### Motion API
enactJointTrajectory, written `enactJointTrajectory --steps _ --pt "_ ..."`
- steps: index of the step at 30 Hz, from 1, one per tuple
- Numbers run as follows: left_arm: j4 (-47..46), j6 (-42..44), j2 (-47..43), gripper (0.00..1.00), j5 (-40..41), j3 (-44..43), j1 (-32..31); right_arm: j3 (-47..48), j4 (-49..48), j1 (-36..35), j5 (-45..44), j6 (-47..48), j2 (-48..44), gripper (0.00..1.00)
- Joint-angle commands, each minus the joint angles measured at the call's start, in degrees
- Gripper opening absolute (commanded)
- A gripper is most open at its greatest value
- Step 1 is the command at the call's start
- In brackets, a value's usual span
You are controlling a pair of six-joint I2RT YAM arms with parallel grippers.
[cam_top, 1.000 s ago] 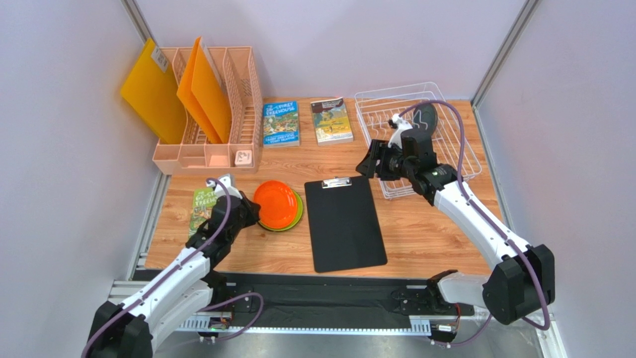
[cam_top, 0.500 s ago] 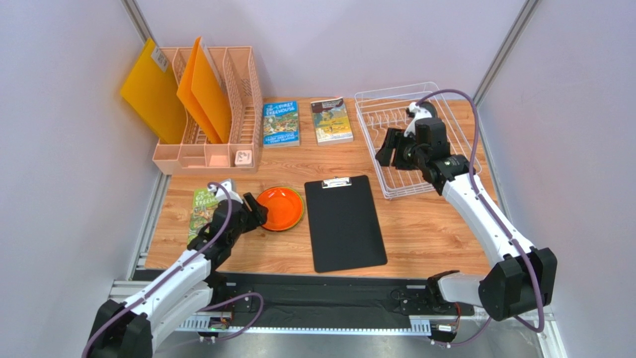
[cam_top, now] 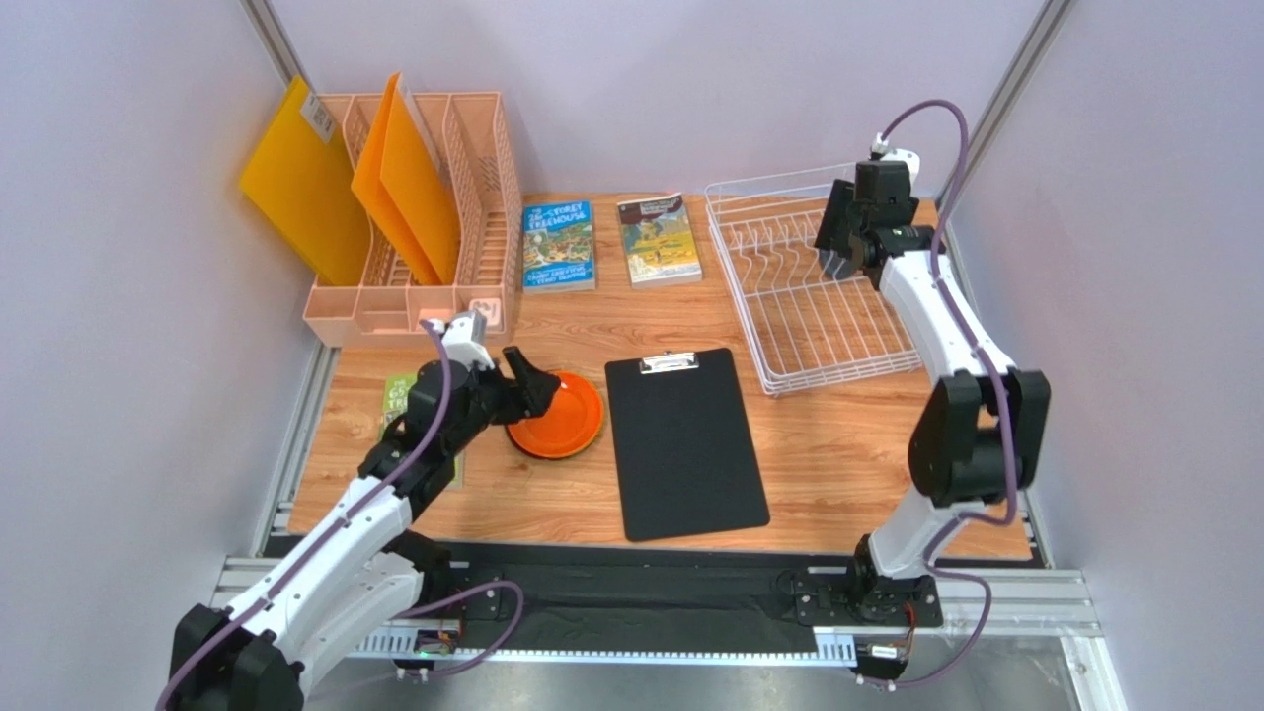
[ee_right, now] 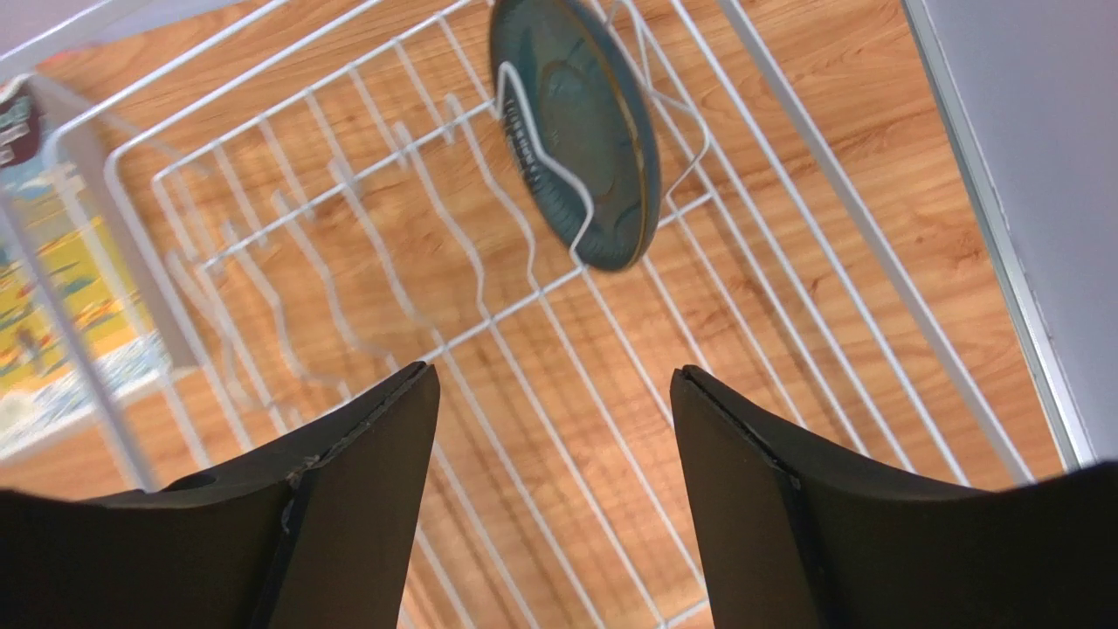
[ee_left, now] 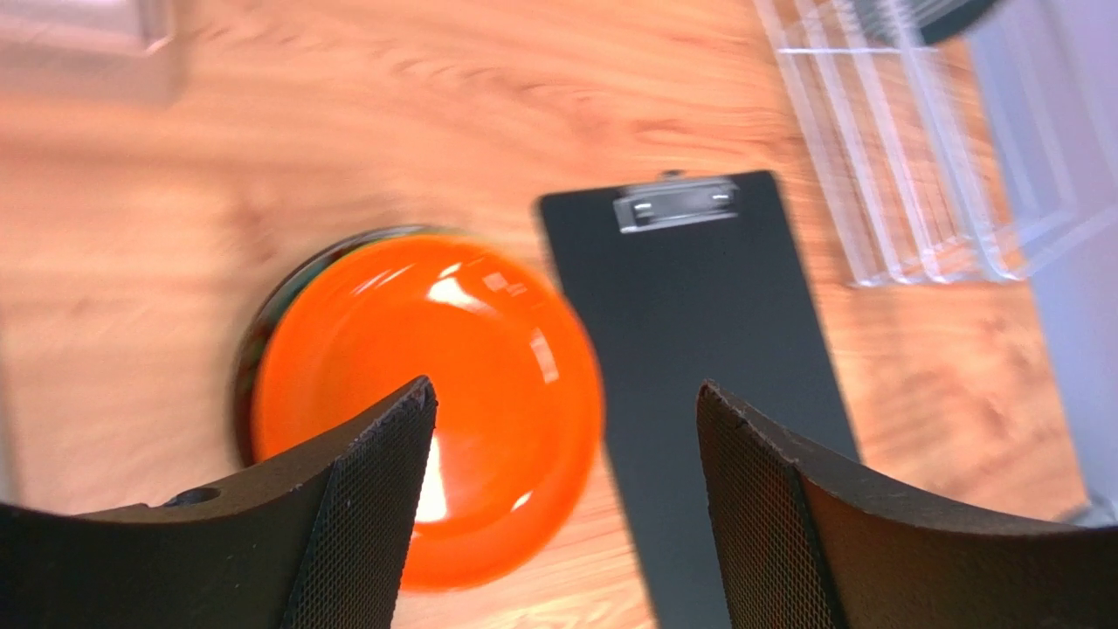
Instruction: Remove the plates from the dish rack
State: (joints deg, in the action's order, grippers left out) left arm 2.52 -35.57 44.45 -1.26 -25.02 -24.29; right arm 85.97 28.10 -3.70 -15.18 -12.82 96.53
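Note:
I need to move my right gripper outward and down next, until its open fingers are on both sides of the dark teal plate's upper rim, because the plate is standing on edge.
The orange plate lies flat on the table, left of the clipboard; a darker rim of another plate peeks out under the orange plate. My left gripper hovers open just above its left edge, holding nothing. The white wire dish rack stands at the back right. A dark teal plate stands on edge between its prongs; the arm hides it in the top view. My right gripper hangs open over the rack's wires, short of that plate.
A black clipboard lies mid-table. A peach file organiser with orange folders stands at the back left, with two books beside it. A green book lies under my left arm.
The left gripper opened and released the orange plate, which now lies flat, then lifted slightly. The right arm swung from the rack's near left to its far right, above the teal plate.

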Motion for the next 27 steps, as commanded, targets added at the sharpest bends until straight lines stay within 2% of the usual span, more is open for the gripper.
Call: enactJointTrajectory --steps 1,5,11,19,24,27 --pt "-5.6 5.4 5.3 0.79 -13.4 -5.0 -0.1 10.8 -3.8 2.6 -2.7 4.0 8.9 0.70" --pt "-10.2 5.6 9.0 0.79 -15.5 -4.5 -0.1 18.7 -3.0 3.2 -2.2 7.2 18.1 0.69" --pt "-12.5 6.6 13.1 0.79 -15.2 -4.1 -0.1 27.0 -1.9 6.0 -0.6 9.2 26.0 0.66" --pt "-14.2 6.7 18.4 0.79 -15.7 -5.4 -0.1 29.8 -0.6 7.7 2.3 9.1 31.0 0.62" --pt "-14.7 6.7 20.2 0.78 -15.1 -5.4 -0.1 29.8 -0.8 8.4 6.7 10.4 32.0 0.54" --pt "-14.9 6.4 20.6 0.78 -14.9 -5.0 -0.1 29.6 -0.9 8.4 9.3 11.0 32.1 0.41"
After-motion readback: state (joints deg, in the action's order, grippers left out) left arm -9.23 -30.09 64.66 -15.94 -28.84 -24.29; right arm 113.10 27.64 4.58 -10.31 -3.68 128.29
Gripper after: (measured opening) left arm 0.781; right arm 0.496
